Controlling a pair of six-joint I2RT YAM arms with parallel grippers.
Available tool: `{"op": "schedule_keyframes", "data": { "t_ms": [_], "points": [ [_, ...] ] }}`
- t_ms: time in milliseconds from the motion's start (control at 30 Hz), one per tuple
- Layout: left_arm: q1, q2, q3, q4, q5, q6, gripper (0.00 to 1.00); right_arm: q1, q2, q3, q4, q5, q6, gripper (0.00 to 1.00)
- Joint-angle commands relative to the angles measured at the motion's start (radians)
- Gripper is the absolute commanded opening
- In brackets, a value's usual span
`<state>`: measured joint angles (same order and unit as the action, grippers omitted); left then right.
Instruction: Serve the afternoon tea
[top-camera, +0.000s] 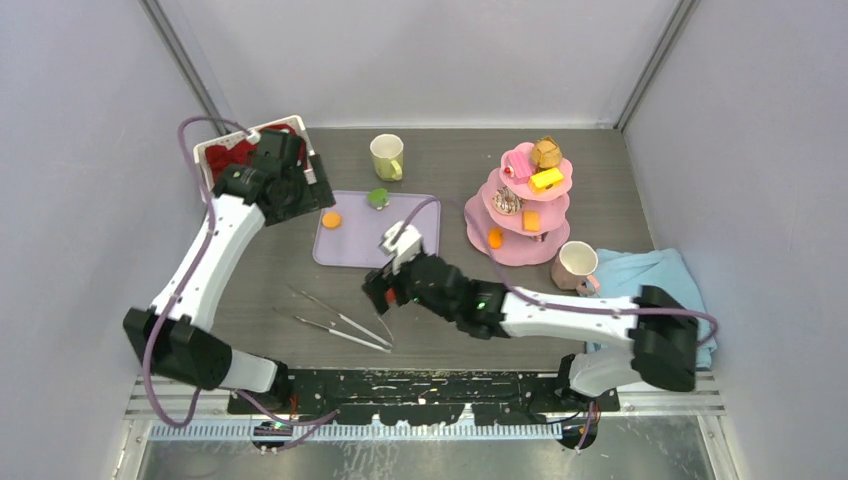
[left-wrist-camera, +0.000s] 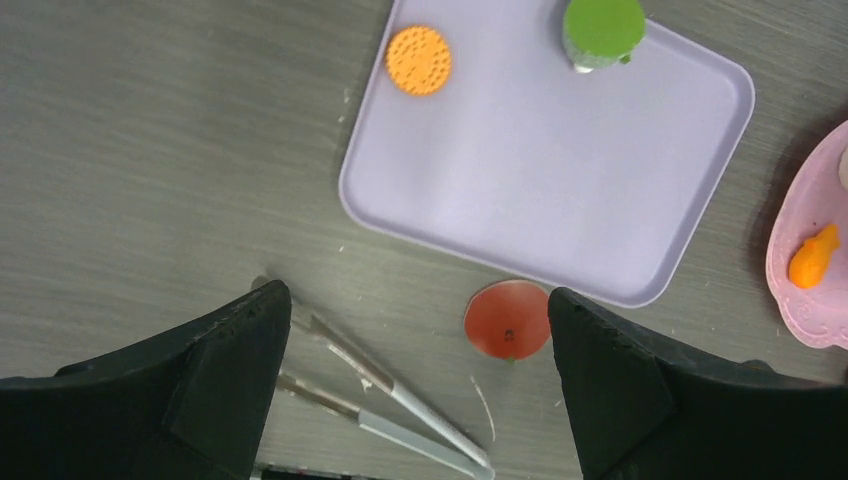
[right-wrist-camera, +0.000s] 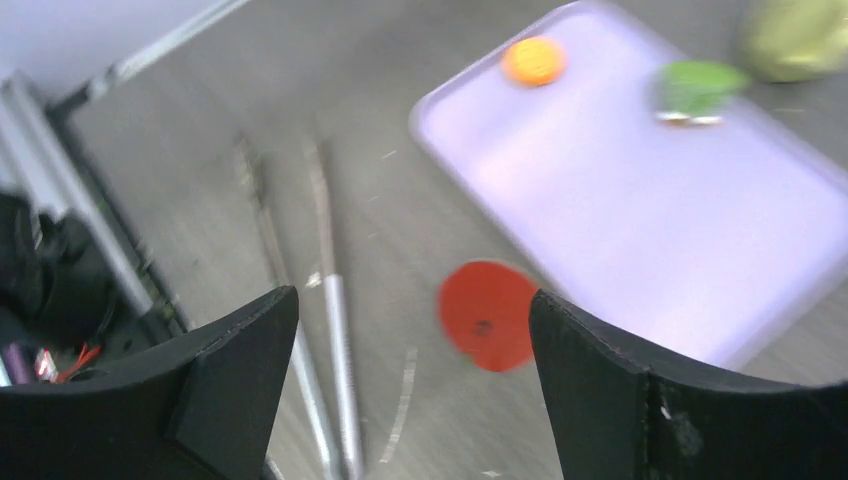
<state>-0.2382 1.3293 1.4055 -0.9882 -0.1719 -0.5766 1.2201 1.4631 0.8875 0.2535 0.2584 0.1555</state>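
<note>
I will move my left gripper to the right in the top view and down onto the mug's handle (top-camera: 397, 172), since that handle sticks out clear toward the tray.
A flat red round coaster (right-wrist-camera: 488, 315) lies on the table just in front of the lilac tray (right-wrist-camera: 620, 200). My right gripper (right-wrist-camera: 412, 300) is open above it, with the coaster close to the right finger; in the top view this gripper (top-camera: 380, 293) hovers at the tray's near edge. The left wrist view shows my left gripper (left-wrist-camera: 415, 300) open and empty, with the red coaster (left-wrist-camera: 507, 319) near its right finger. In the top view the left gripper (top-camera: 300, 190) is at the back left. An orange cookie (top-camera: 331, 219) and a green sweet (top-camera: 378, 198) sit at the tray's far side.
The pink three-tier stand (top-camera: 505, 255) with several sweets stands at the right. The pale yellow-green mug (top-camera: 387, 156) is behind the tray, and the pink mug (top-camera: 575, 265) stands beside a light-blue towel (top-camera: 660, 275). Metal tongs (top-camera: 340, 320) lie front left. A white box (top-camera: 240, 150) is at the back left.
</note>
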Motion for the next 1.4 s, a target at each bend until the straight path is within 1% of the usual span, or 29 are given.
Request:
{"op": "schedule_keyframes", "data": {
  "t_ms": [0, 33, 133, 267, 400, 467, 567, 700, 767, 867, 933, 1000, 1133, 1233, 1300, 1367],
  "points": [
    [-0.107, 0.152, 0.160, 0.001, -0.102, 0.023, 0.99, -0.118, -0.230, -0.025, -0.264, 0.269, 0.126, 0.90],
    [-0.130, 0.188, 0.186, 0.007, -0.119, 0.022, 0.99, -0.156, -0.276, -0.015, -0.371, 0.299, 0.162, 0.91],
    [-0.182, 0.295, 0.237, 0.054, -0.157, 0.002, 0.99, -0.214, -0.405, 0.017, -0.528, 0.380, 0.218, 0.92],
    [-0.234, 0.457, 0.359, 0.076, -0.177, -0.006, 0.99, -0.217, -0.572, 0.028, -0.661, 0.453, 0.252, 0.93],
    [-0.276, 0.633, 0.531, 0.057, -0.204, -0.022, 0.99, -0.216, -0.672, 0.040, -0.839, 0.568, 0.333, 0.95],
    [-0.287, 0.707, 0.606, 0.046, -0.227, -0.046, 0.99, -0.216, -0.719, 0.036, -0.904, 0.594, 0.368, 0.95],
    [-0.300, 0.798, 0.697, 0.041, -0.279, -0.091, 0.99, -0.216, -0.783, 0.024, -0.954, 0.607, 0.406, 0.95],
    [-0.341, 0.911, 0.834, 0.039, -0.368, -0.127, 1.00, -0.217, -0.833, 0.008, -0.968, 0.626, 0.414, 0.95],
    [-0.355, 1.006, 0.942, -0.005, -0.436, -0.139, 0.99, -0.216, -0.840, 0.009, -0.967, 0.639, 0.412, 0.96],
    [-0.357, 1.127, 1.127, -0.076, -0.489, -0.160, 0.98, -0.217, -0.827, 0.017, -0.967, 0.635, 0.405, 0.96],
    [-0.357, 1.176, 1.182, -0.086, -0.509, -0.167, 0.96, -0.216, -0.812, 0.020, -0.967, 0.627, 0.403, 0.96],
    [-0.357, 1.194, 1.180, -0.062, -0.534, -0.170, 0.94, -0.217, -0.799, 0.019, -0.965, 0.617, 0.400, 0.96],
    [-0.354, 1.200, 1.155, 0.019, -0.562, -0.156, 0.86, -0.217, -0.785, 0.006, -0.957, 0.618, 0.390, 0.97],
    [-0.346, 1.208, 1.157, 0.036, -0.545, -0.149, 0.74, -0.217, -0.777, -0.001, -0.943, 0.619, 0.375, 0.98],
    [-0.337, 1.216, 1.153, 0.044, -0.513, -0.150, 0.67, -0.216, -0.770, -0.001, -0.937, 0.617, 0.365, 0.98],
    [-0.322, 1.226, 1.150, 0.057, -0.470, -0.147, 0.58, -0.217, -0.763, -0.002, -0.935, 0.614, 0.353, 0.98]
  ]
}}
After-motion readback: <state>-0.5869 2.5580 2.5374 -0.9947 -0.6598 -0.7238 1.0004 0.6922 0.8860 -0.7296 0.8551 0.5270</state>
